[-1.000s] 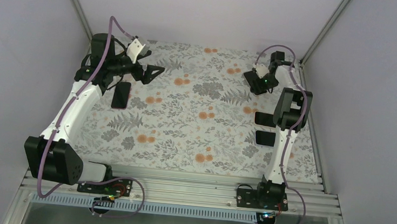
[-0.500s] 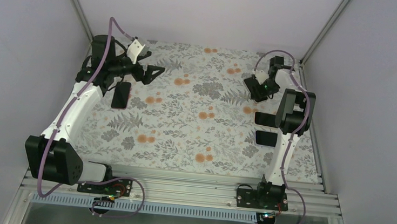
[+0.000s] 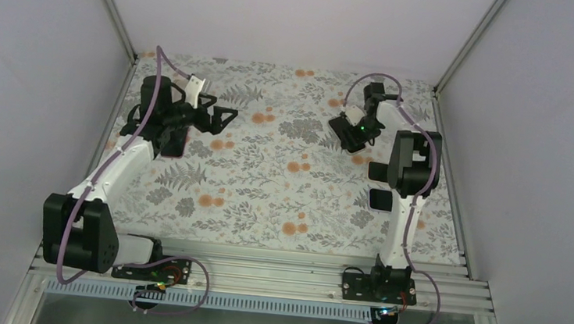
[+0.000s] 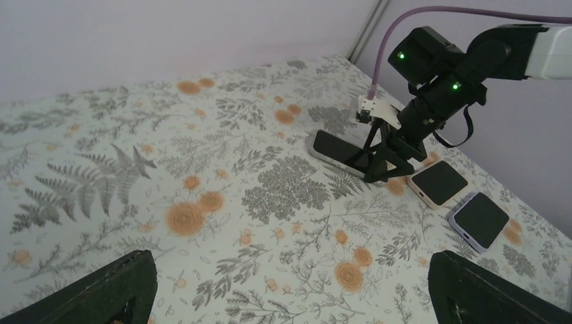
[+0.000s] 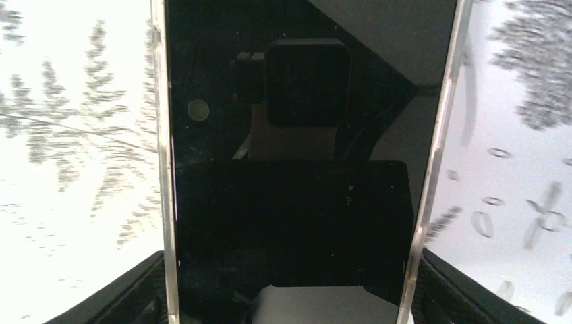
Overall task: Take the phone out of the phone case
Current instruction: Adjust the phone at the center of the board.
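Next, my right gripper carries the black phone low to the left in the top view and releases it there, since bare cloth (image 3: 320, 147) lies that way.
My right gripper (image 3: 348, 131) is shut on a black phone with silver edges (image 5: 297, 135), low over the far right of the floral table. The left wrist view shows that phone (image 4: 340, 150) tilted, its far end on or close to the cloth. A dark, pink-edged flat item, apparently the phone case (image 3: 176, 144), lies at the far left, partly hidden under my left arm. My left gripper (image 3: 213, 116) is open and empty, right of that case; its wide-spread fingers (image 4: 101, 297) frame bare cloth.
Two other cased phones lie by the right arm: a cream one (image 4: 438, 182) and a lavender one (image 4: 479, 219), also in the top view (image 3: 381, 171) (image 3: 383, 200). Enclosure walls and metal posts border the table.
My right gripper has swung left, toward the table's middle, carrying the phone. My left arm has pulled nearer and now covers part of the pink-edged case; its gripper stays open.
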`<state>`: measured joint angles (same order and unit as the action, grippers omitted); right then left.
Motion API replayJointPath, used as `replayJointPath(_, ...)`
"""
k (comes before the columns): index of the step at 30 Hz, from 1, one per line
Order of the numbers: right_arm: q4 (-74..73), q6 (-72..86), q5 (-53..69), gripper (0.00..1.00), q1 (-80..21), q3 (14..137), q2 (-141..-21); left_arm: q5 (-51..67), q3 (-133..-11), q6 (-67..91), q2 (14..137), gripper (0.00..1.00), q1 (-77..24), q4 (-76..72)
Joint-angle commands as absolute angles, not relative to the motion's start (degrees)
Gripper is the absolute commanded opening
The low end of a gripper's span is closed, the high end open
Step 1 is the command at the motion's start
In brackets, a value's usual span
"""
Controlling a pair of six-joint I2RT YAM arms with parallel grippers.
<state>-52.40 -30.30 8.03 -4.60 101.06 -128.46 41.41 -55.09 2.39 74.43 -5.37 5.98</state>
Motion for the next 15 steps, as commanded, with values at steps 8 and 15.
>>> replayJointPath(8, -52.6, -26.4, 14.8, 0.57, -12.6, 95.8, -120.4, 50.0, -45.0, 24.6, 80.5, 1.00, -5.9, -14.7)
replayJointPath(15, -48.9, -25.4, 11.7, 0.59, -15.8, 90.5, -119.6, 50.2, -45.5, 26.3, 85.6, 1.00, -8.9, -17.1)
